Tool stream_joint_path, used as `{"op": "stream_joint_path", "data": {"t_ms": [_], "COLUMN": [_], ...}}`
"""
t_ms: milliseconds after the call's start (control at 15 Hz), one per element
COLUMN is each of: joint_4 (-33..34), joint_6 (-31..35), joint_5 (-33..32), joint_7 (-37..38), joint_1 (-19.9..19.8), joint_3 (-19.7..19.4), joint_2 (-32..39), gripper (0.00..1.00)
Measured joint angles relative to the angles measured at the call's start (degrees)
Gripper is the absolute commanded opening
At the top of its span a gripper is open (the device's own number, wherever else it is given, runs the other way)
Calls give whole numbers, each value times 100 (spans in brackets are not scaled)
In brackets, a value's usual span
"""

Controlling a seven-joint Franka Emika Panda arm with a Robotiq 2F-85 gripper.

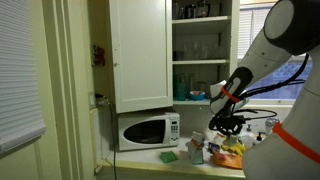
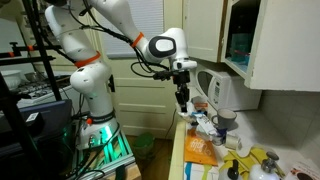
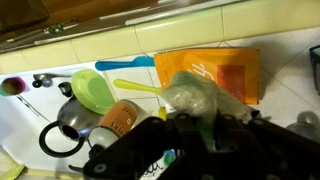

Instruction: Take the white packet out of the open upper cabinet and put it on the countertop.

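The gripper moves toward the microwave next, past the orange packet, to release over the bare countertop beside the microwave, since clutter fills the spot below.
The white packet point(image 3: 193, 95), a crumpled whitish translucent bag, sits between the black fingers of my gripper point(image 3: 190, 125), which is shut on it. In both exterior views the gripper point(image 1: 222, 122) point(image 2: 182, 100) hangs a little above the cluttered countertop point(image 1: 150, 158) point(image 2: 181, 165), below and in front of the upper cabinet point(image 1: 200, 50) point(image 2: 280, 40). The cabinet's flat cream door point(image 1: 140, 50) stands open, showing shelves of glasses and dishes. The packet itself is hard to make out in the exterior views.
A white microwave point(image 1: 148, 130) stands under the cabinet door with a green packet point(image 1: 168, 156) in front. Below the gripper lie an orange packet point(image 3: 225, 70), a green plate point(image 3: 92, 90) and an orange bottle point(image 3: 118, 118). A steel kettle point(image 2: 222, 95) stands behind.
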Motion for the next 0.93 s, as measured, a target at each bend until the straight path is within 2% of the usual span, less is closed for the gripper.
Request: {"op": "stream_joint_path", "data": {"t_ms": [267, 533, 867, 933], "joint_4": [13, 301, 771, 848], "joint_6": [218, 260, 271, 276], "joint_5": [-240, -917, -1048, -1048], "joint_7": [213, 1028, 1269, 1262], "joint_1": [30, 38, 514, 637], "joint_3": [73, 282, 284, 273], "joint_2": [-11, 254, 1072, 1228], "gripper": [5, 5, 5, 28]}}
